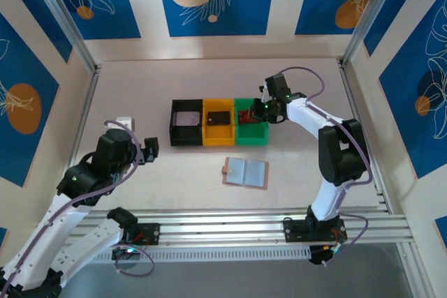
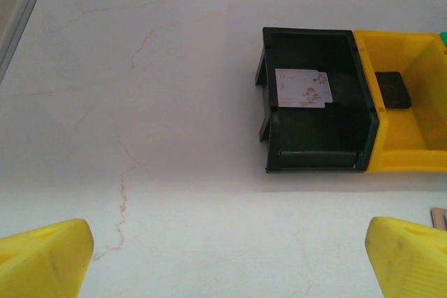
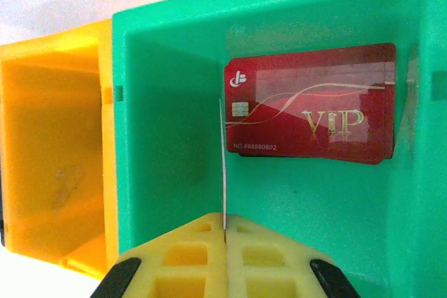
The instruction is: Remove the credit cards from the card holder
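Note:
The red VIP card's chip end (image 3: 240, 107) is below and outward. My right gripper will ease down and outward over it next and release the thin credit card (image 3: 223, 165).
The card holder (image 1: 246, 172) lies open on the table, its pale grey-blue panels facing up. In the right wrist view my right gripper (image 3: 225, 232) is shut on a thin credit card (image 3: 223, 165), seen edge-on as a white line, held over the green bin (image 3: 167, 137). A red credit card (image 3: 311, 106) marked VIP lies on that bin's floor. From above, the right gripper (image 1: 264, 109) hangs over the green bin (image 1: 252, 137). The left gripper (image 2: 230, 256) is open with nothing between its yellow fingertips (image 2: 45, 259), over bare table, left of the bins (image 1: 150, 150).
A black bin (image 2: 318, 109) holds a pale credit card (image 2: 302, 88). Beside it the yellow bin (image 2: 412, 141) holds a dark credit card (image 2: 392, 90). All three bins stand in a row behind the card holder. Metal rails run along the near edge (image 1: 230, 228).

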`<state>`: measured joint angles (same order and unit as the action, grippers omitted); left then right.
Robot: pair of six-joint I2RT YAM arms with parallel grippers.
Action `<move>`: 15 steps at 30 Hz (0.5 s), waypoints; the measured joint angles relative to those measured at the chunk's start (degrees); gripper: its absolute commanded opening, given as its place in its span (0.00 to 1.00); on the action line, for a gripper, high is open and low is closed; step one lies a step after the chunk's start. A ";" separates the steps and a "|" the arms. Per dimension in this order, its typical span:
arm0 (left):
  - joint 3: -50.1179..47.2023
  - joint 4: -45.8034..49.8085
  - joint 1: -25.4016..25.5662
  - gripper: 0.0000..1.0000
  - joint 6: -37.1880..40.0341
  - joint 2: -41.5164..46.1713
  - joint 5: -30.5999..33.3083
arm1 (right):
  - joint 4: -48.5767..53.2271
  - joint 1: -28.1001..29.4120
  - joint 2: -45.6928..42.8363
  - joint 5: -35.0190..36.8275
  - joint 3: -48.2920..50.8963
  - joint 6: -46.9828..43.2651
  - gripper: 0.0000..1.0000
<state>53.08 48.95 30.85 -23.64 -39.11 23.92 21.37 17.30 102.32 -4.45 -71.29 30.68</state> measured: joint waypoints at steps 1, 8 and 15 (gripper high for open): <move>0.00 0.00 0.00 1.00 0.02 -0.02 0.13 | -0.13 -0.07 0.24 0.00 -0.02 0.15 0.00; 0.00 0.00 0.00 1.00 0.15 -0.09 0.17 | -1.01 -0.15 2.16 0.02 -1.40 0.96 0.00; 0.00 0.02 0.00 1.00 0.15 -0.74 0.17 | -0.92 -0.15 4.81 0.02 -3.56 0.94 0.00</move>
<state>53.08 48.97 30.85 -23.49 -39.86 24.10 20.45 17.15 107.13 -4.43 -74.85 31.62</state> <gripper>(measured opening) 0.996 0.052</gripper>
